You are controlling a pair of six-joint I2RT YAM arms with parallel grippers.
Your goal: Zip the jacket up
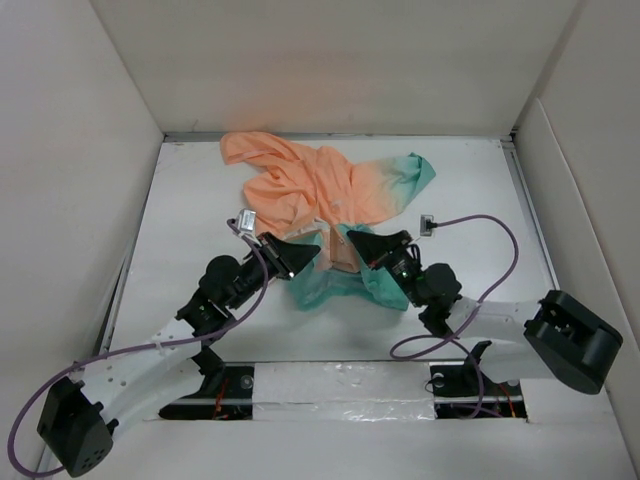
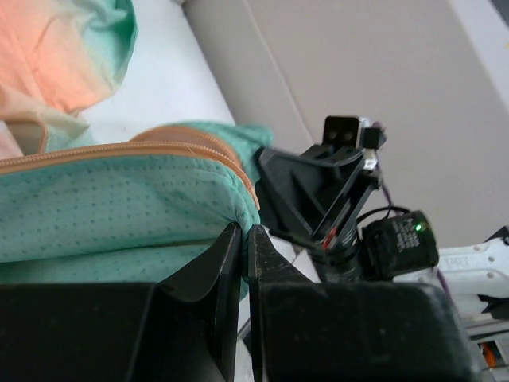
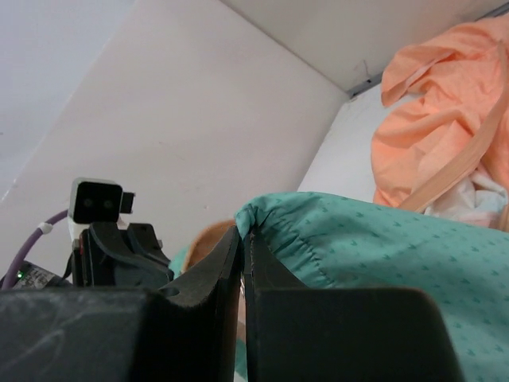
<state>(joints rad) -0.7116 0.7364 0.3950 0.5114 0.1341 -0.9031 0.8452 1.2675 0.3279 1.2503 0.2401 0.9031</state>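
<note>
The hem edge goes back and down with my right gripper's pull next, and it comes free of the gripper there.
The jacket [image 1: 315, 190] lies crumpled mid-table, peach-orange at the far end and teal [image 1: 330, 287] at the near hem. My left gripper [image 1: 305, 256] is shut on a teal hem corner [image 2: 231, 208], just below the end of the orange zipper line [image 2: 119, 151]. My right gripper [image 1: 353, 238] is shut on the facing teal hem edge [image 3: 262, 213]. The two grippers stand close together, pointing at each other across the front opening. In the left wrist view the jaws [image 2: 245, 229] pinch the cloth; in the right wrist view the jaws [image 3: 244, 232] do the same.
White walls [image 1: 90, 150] box in the white table [image 1: 195, 215] on three sides. A small grey wrist camera [image 1: 427, 222] with a purple cable [image 1: 500, 230] sits right of the jacket. The other arm's camera head [image 2: 350, 131] shows close by in each wrist view.
</note>
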